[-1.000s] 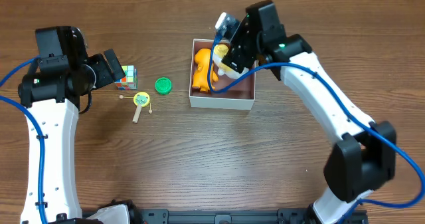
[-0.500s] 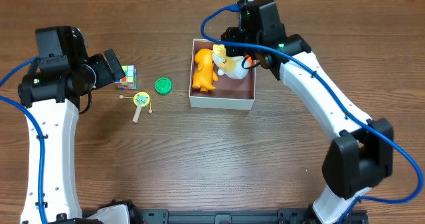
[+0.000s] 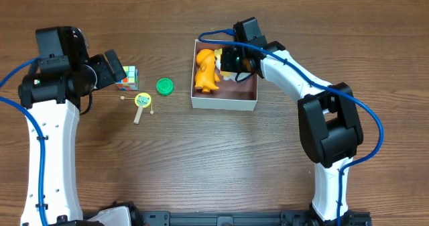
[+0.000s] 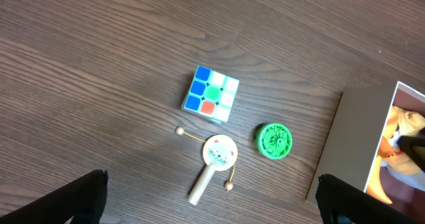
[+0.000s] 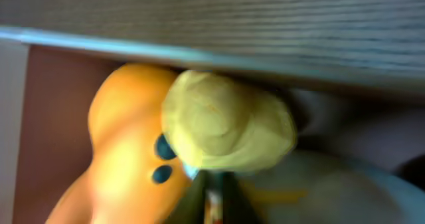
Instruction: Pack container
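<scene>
The colour cube is still outside the container [image 3: 223, 104], so my open left gripper should lower until its fingers straddle the cube's sides, then close.
The container [image 3: 223, 104] is a square white box with a pinkish-brown inside, at the table's middle back. An orange toy [image 3: 206, 70] lies along its left side. Beside it rests a white toy with a yellow hat [image 3: 225, 53]. My right gripper [image 3: 232, 63] is down inside the container, its jaws shut and its tips against that toy. In the right wrist view the yellow hat [image 5: 226, 117] and the orange toy [image 5: 126, 144] fill the frame above the closed fingers [image 5: 206, 201]. My left gripper [image 3: 114, 68] hangs open over the table, holding nothing.
Left of the container lie a colour cube [image 3: 127, 78], a green disc [image 3: 165, 86] and a small rattle drum [image 3: 142, 103]. The left wrist view shows the cube [image 4: 211, 93], the disc [image 4: 274, 141], the drum [image 4: 214, 159] and the container's wall [image 4: 335, 151].
My right gripper went from open to shut and dropped lower into the container, to the left. The white and yellow toy now lies beside the orange one. The left arm stayed still.
</scene>
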You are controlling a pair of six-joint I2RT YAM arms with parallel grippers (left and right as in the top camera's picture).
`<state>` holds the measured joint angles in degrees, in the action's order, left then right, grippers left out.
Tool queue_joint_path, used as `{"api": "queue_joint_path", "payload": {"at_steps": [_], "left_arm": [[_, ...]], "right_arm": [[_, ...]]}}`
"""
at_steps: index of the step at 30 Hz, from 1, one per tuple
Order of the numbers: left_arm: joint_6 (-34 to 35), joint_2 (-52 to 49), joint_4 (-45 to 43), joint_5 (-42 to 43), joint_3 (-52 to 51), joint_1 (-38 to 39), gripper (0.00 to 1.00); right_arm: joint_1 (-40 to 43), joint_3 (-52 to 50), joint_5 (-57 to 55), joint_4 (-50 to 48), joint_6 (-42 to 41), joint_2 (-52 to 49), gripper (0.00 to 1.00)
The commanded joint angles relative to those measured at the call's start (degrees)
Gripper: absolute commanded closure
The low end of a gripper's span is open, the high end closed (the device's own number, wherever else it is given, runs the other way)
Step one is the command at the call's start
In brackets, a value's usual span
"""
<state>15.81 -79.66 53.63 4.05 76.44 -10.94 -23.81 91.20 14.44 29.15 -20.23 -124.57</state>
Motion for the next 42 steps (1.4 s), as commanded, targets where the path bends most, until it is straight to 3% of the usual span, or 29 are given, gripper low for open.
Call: {"api": "queue_joint_path", "payload": {"at_steps": [1, 3, 6, 15, 20, 26, 28, 30, 32, 42], "left_arm": [[-1.7, 0.3, -0.1, -0.2, 1.3, -0.3, 0.00], [-1.7, 0.3, -0.1, -0.2, 1.3, -0.3, 0.00], [-1.7, 0.3, -0.1, -0.2, 1.3, -0.3, 0.00], [-1.7, 0.3, -0.1, -0.2, 1.3, -0.3, 0.00], [-1.6, 0.3, -0.1, -0.2, 1.3, -0.3, 0.00], [8.2, 0.3, -0.9, 1.2, 1.3, -0.3, 0.00], [7.1, -0.1, -2.9, 2.0, 1.3, 0.0, 0.00], [4.6, -1.8, -4.0, 0.8, 1.3, 1.1, 0.10], [3.6, -4.3, -4.6, -0.2, 1.3, 2.1, 0.13], [-7.2, -23.1, -8.4, -0.2, 3.1, 3.1, 0.06]], "right_arm": [[-0.1, -0.3, -0.3, 2.3, 4.5, 0.2, 0.73], [-0.1, -0.3, -0.2, 2.8, 5.1, 3.3, 0.59], [-0.1, -0.3, -0.2, 3.8, 5.4, 8.7, 0.51], [0.1, -0.3, -2.3, 15.3, 5.2, 31.8, 0.47], [0.1, -0.3, -5.5, 23.5, 1.5, 39.7, 0.36], [0.5, -0.3, -13.8, 32.5, -1.7, 44.0, 0.26], [1.7, -0.3, -13.7, 35.1, -4.2, 44.1, 0.21], [3.2, -0.3, -13.7, 36.9, -6.7, 44.1, 0.17], [4.4, -0.3, -13.3, 37.5, -7.9, 44.1, 0.15], [5.3, -0.4, -11.4, 41.5, -7.9, 44.1, 0.12]]}}
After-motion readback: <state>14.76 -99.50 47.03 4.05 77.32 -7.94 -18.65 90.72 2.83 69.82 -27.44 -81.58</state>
